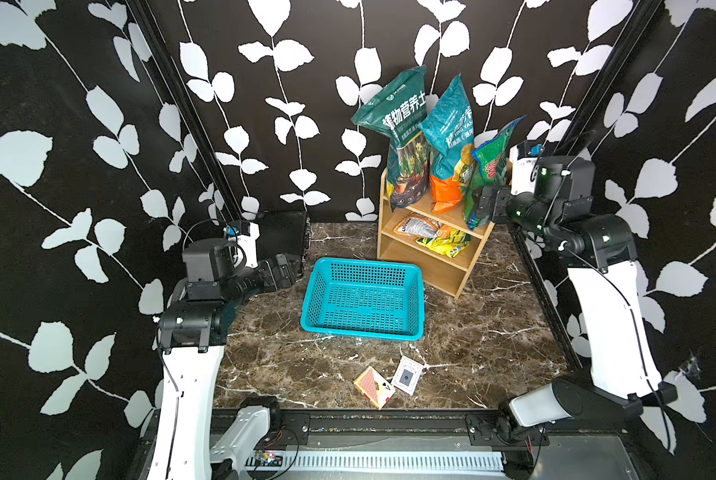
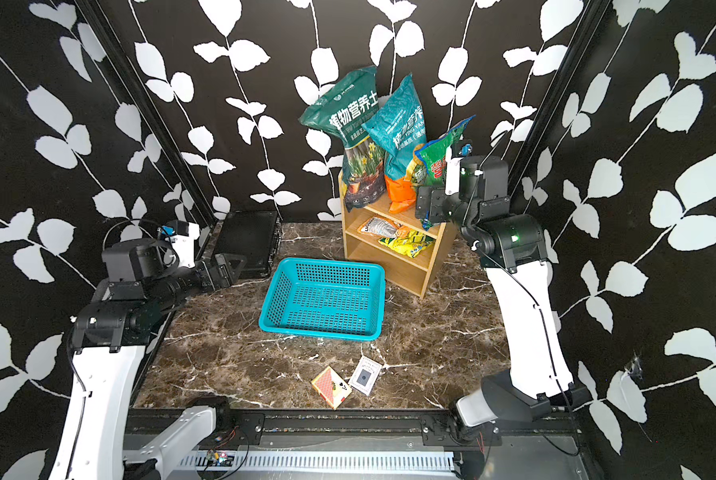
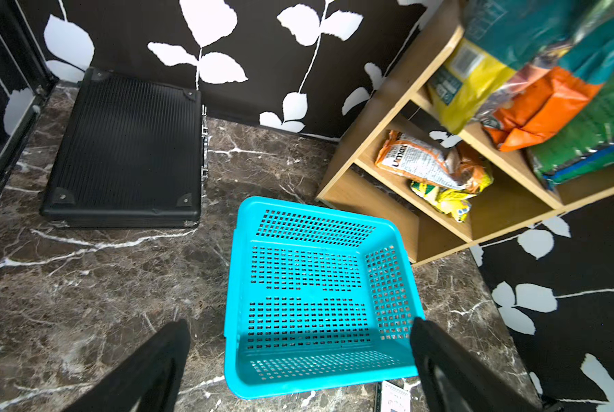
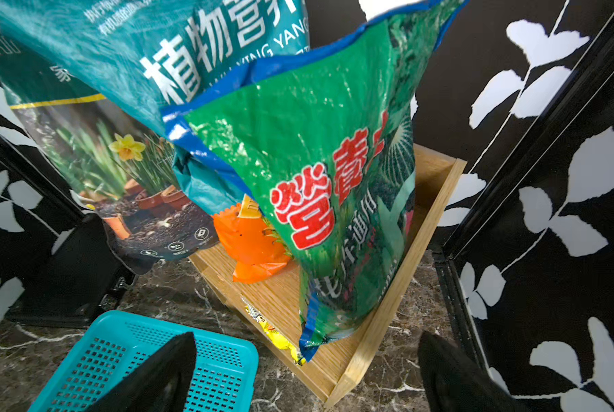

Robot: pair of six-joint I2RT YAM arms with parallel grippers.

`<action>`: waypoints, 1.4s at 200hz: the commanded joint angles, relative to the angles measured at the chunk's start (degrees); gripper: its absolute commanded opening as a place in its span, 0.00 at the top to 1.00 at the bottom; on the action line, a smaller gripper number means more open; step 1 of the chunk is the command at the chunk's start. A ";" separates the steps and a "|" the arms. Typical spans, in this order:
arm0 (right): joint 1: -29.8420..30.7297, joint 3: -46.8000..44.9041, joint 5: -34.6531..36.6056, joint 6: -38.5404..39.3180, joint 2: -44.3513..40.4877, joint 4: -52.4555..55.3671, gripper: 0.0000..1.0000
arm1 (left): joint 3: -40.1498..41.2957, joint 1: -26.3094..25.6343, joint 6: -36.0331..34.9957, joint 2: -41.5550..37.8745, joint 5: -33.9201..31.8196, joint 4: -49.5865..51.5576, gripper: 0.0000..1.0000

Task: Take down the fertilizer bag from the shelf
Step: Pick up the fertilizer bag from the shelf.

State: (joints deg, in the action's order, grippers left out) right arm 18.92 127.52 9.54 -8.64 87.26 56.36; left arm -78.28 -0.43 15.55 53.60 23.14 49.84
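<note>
Next, my right gripper pushes its open fingers outward and closes them on the green bag's side (image 1: 481, 177) (image 4: 344, 233). That bag stands on the shelf's top level just outward of them.
The light-wood shelf (image 1: 427, 266) (image 2: 406, 270) (image 3: 366, 107) (image 4: 398, 285) stands at the back right of the marble table. Three fertilizer bags stand upright on its top tier: a dark teal one with daffodils (image 1: 402, 137), a teal-and-orange one (image 1: 447, 141) and a green one with blue edges (image 1: 489, 174) (image 4: 316, 160). Small orange-white and yellow bags (image 3: 437, 171) lie on the middle tier. My right gripper (image 1: 483, 203) (image 4: 307, 337) is open, close in front of the green bag's lower part, holding nothing. My left gripper (image 1: 283, 270) (image 3: 298, 323) is open to the left of the basket.
A turquoise perforated basket (image 1: 364, 262) (image 3: 237, 285) sits empty in front of the shelf. A black ribbed case (image 1: 281, 237) (image 3: 127, 142) lies at the back left. Two card boxes (image 1: 408, 376) lie near the front edge. Leaf-patterned walls enclose three sides.
</note>
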 commanded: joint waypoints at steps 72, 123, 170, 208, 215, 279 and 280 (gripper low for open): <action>1.19 15.39 15.33 2.68 15.71 0.52 0.82 | 0.23 0.25 0.90 -0.83 2.01 -1.24 0.01; 8.19 2.22 22.20 7.52 6.63 -9.28 1.00 | -0.12 0.20 0.58 -0.90 0.48 -0.67 0.01; 14.63 -1.87 32.33 10.18 1.68 -10.08 1.00 | -0.12 0.30 0.36 -1.10 -0.30 -0.21 0.01; 18.74 -12.39 32.99 7.85 -7.29 -12.63 1.00 | -0.30 0.72 0.09 -1.20 -2.37 1.19 0.01; 20.17 -15.46 33.07 7.91 -9.60 -14.43 1.00 | -0.03 0.79 -0.14 -1.33 -2.86 1.31 0.01; 37.77 -28.50 38.25 11.12 -18.81 -25.93 1.00 | 8.98 5.72 -1.18 -4.94 3.90 0.55 0.01; 38.12 -28.75 38.44 11.25 -18.89 -26.33 1.00 | 9.35 5.84 -1.07 -5.10 4.22 0.23 0.01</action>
State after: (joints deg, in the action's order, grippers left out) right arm 51.16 101.71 42.52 0.51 70.59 46.39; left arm -73.84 2.46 14.96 50.92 21.96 51.09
